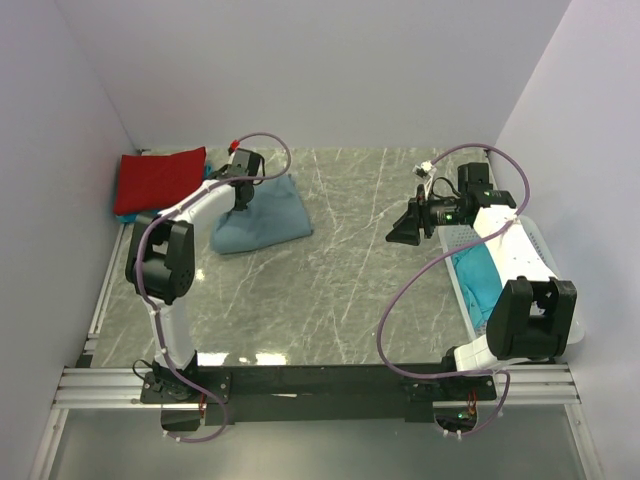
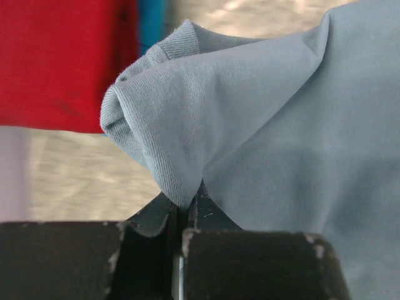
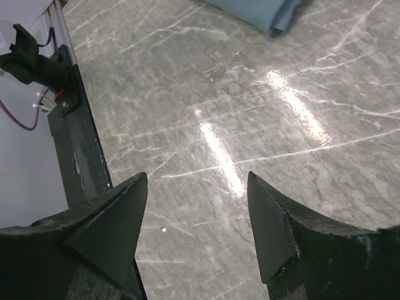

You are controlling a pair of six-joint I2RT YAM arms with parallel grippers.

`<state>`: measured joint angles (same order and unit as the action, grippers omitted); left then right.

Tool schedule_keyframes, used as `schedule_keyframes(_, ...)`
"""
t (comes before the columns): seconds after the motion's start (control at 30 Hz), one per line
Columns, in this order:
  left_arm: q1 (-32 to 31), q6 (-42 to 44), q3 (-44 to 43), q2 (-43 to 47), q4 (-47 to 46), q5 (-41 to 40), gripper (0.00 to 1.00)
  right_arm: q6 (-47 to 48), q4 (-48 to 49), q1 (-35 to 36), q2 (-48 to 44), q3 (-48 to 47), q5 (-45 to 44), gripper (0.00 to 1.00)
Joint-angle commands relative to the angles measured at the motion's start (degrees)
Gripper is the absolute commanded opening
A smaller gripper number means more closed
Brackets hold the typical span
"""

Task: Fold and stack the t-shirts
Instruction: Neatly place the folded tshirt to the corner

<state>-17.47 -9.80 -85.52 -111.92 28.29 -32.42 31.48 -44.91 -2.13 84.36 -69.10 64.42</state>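
Observation:
Next, my left gripper lifts, swings over the red t-shirt [image 1: 158, 180] [image 2: 61, 62] and lowers to release, since the started stack lies to the gripper's left in the top view.
A folded slate-blue t-shirt [image 1: 262, 222] lies on the marble table left of centre. My left gripper [image 1: 241, 197] is shut on its upper edge; the left wrist view shows the blue cloth [image 2: 262, 112] pinched between the closed fingers [image 2: 187, 209]. A folded red t-shirt [image 1: 158, 180] lies at the back left, with a turquoise edge under it [image 1: 128, 216]; the red shirt also shows in the left wrist view [image 2: 56, 62]. A turquoise t-shirt [image 1: 478, 275] lies in the basket at right. My right gripper [image 1: 403, 229] is open and empty above the table, its fingertips [image 3: 134, 200] apart.
A white perforated basket [image 1: 540, 240] stands at the right edge under the right arm. White walls close in the back and sides. The black mounting rail [image 1: 320, 385] runs along the near edge. A corner of the blue shirt [image 3: 262, 12] shows in the right wrist view.

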Motion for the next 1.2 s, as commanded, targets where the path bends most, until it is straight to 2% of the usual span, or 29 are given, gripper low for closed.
schedule_keyframes(0.0, -0.28, 9.09, -0.27, 4.6, -3.06, -10.2, 0.0, 1.21, -0.71, -0.15, -1.21, -2.18, 2.28, 0.71)
schedule_keyframes(0.13, 0.07, 15.07, -1.58, 5.39, -6.58, -15.11, 0.0, 2.53, -2.38, -0.24, -1.21, -2.71, 3.16, 0.71)
schedule_keyframes(0.33, 1.65, 17.88, -6.93, 5.74, -7.37, -17.14, 0.0, 4.28, -4.31, -0.24, -1.21, -3.32, 4.22, 0.71)
schedule_keyframes(0.63, 2.09, 27.9, -10.11, 9.17, -15.8, -19.87, 0.0, 6.31, -6.69, -0.15, -1.3, -3.94, 5.8, 0.71)
schedule_keyframes(1.17, 2.01, 30.54, -15.03, 13.39, -17.31, -19.6, 0.0, 8.15, -8.71, -0.15, -0.42, -4.55, 6.5, 0.71)
